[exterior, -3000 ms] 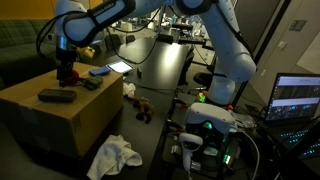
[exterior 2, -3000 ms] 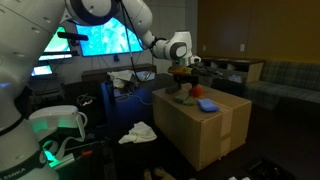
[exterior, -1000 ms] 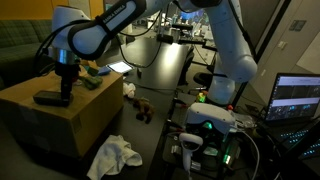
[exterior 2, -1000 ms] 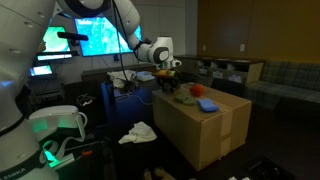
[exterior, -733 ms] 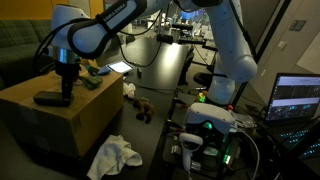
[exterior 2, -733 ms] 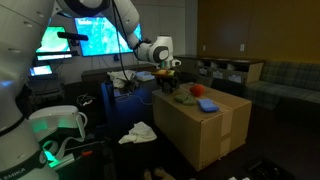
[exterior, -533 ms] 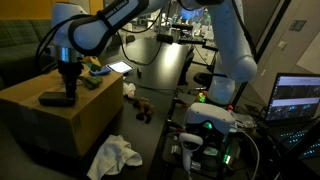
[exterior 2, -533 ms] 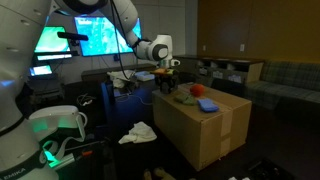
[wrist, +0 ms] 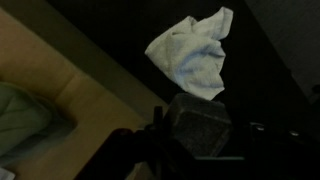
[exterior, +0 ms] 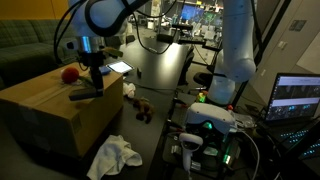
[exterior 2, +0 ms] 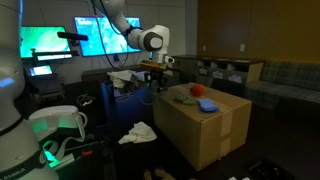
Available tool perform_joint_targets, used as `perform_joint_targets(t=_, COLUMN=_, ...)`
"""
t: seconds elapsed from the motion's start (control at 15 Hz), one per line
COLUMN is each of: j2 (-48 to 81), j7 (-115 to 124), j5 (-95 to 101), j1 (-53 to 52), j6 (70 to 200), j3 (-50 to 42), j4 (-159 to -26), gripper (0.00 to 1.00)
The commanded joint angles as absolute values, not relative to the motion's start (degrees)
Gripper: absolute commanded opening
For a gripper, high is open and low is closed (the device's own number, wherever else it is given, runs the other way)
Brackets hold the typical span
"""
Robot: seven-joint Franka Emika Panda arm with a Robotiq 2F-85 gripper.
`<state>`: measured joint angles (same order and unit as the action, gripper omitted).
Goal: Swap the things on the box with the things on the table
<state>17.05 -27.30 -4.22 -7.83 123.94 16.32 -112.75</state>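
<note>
The dark surface (exterior: 134, 138) beside the white cloth is bare and off the box, so my gripper needs to move down and back there to release the block (exterior: 84, 96).
The tan box (exterior: 45, 115) (exterior 2: 205, 130) carries a red ball (exterior: 69, 74) (exterior 2: 207, 104) and a green soft thing (exterior 2: 185, 97) (wrist: 22, 118). My gripper (exterior: 90, 88) (exterior 2: 155, 72) (wrist: 200, 138) is shut on a dark grey block (exterior: 84, 96) (wrist: 198, 118). It holds the block in the air over the box's edge on the side of the black table (exterior: 165, 75). In the wrist view the block fills the space between the jaws, with the box top (wrist: 70, 85) at the left below it.
A crumpled white cloth (exterior: 113, 156) (exterior 2: 138, 131) (wrist: 192, 52) lies on the dark floor beside the box. A small brown thing (exterior: 141, 111) lies on the floor near the table. A pale flat item (exterior: 118, 67) rests on the table. Lit screens (exterior: 298, 98) stand nearby.
The gripper closed on the dark block on the box top, lifted it and carried it sideways to the box's table-side edge. The red ball now shows beside the gripper.
</note>
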Motion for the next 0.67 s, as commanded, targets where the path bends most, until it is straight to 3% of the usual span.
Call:
perform_joint_targets(t=0.0, j2=10.5, j7=-30.9, j5=-7.9, j1=-7.2, j6=123.6, j3=16.7, j4=-122.3, gripper=0.38)
perform_joint_targets(t=0.6, j2=17.9, j7=-27.2, j5=-5.3, j1=-9.5, j6=134.9, j3=15.8, j4=-134.7, gripper=0.38)
